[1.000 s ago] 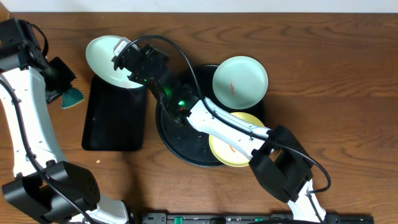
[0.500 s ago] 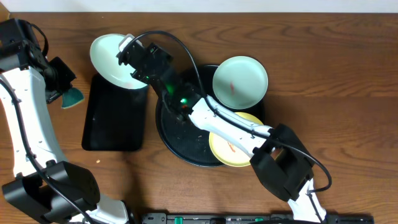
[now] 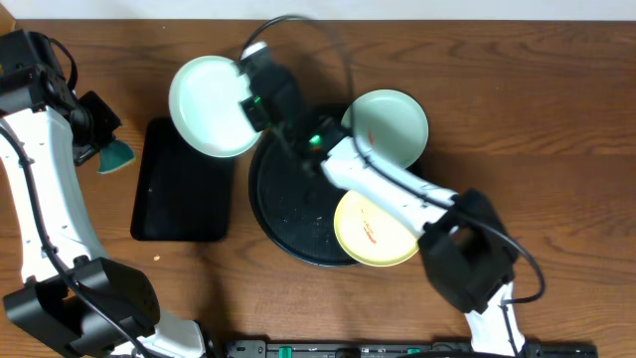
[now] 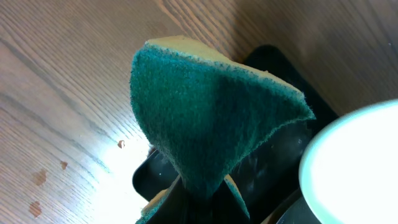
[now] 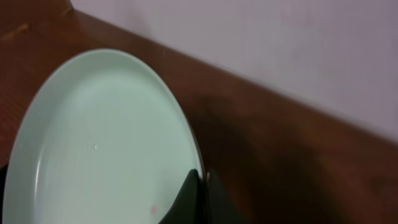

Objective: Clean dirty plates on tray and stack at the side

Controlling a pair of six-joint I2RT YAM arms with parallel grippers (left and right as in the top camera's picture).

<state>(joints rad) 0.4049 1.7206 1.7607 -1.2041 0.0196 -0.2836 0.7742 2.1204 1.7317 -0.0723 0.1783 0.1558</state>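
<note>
The table past the round tray (image 3: 288, 214) to the right in the overhead view is empty. My right gripper will move there next, then lower the plate.
My right gripper (image 3: 245, 99) is shut on the rim of a pale blue-green plate (image 3: 207, 106) and holds it above the table, left of the large round black tray (image 3: 288, 214). In the right wrist view the plate (image 5: 99, 143) fills the left, pinched by the fingers (image 5: 199, 183). A second blue-green plate (image 3: 386, 129) with a red smear sits at the tray's back right. A pale yellow plate (image 3: 376, 231) with a red smear lies at its front right. My left gripper (image 3: 99, 139) is shut on a green sponge (image 4: 211, 118) at the far left.
A smaller rectangular black tray (image 3: 182, 189) lies left of the round tray, under the held plate's near edge; it also shows in the left wrist view (image 4: 280, 168). The right arm stretches across the round tray.
My right gripper has carried the blue-green plate to the right and turned it flatter. The left arm with the sponge has not moved.
</note>
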